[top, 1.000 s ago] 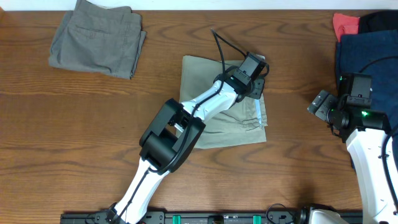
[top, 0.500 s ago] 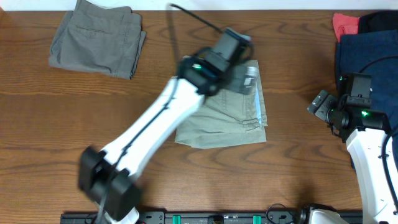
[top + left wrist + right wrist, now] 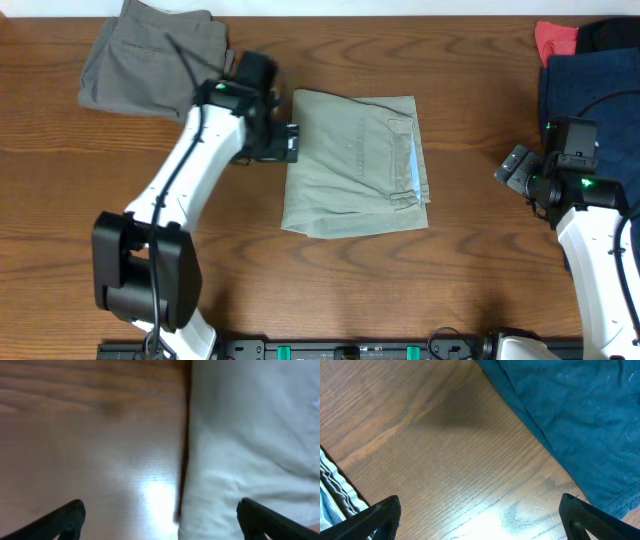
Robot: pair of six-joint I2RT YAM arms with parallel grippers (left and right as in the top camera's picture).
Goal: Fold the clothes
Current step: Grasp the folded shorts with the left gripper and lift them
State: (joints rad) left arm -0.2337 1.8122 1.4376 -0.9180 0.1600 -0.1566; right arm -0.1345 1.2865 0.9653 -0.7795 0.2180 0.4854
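The left gripper lowers onto the middle of the khaki-green shorts' long side edge (image 3: 290,170) (image 3: 182,522) next, since that edge lies below it, between its open fingers.
The clothes, pale khaki-green shorts (image 3: 355,165), lie folded into a rough rectangle mid-table, a stitched pocket showing on their right side. My left gripper (image 3: 291,143) hovers open at their upper left edge. In the left wrist view the left gripper (image 3: 162,520) straddles that edge, with the pale cloth (image 3: 250,435) under the right finger, bare wood under the left and nothing between the fingers. My right gripper (image 3: 518,172) stands open over bare wood to the right of the shorts. The right wrist view shows the right gripper (image 3: 482,520) empty, with a sliver of the shorts' hem (image 3: 335,490) at the lower left.
Darker grey-olive shorts (image 3: 155,60) lie folded at the back left, close behind my left arm. A navy garment (image 3: 590,90) covers the right edge, also filling the upper right as the navy cloth (image 3: 570,410) in the right wrist view. Something red (image 3: 555,40) lies behind it.
My left gripper opened and let go of the shorts, and the arm swung from their upper right side across to their left edge. The right arm has not moved.
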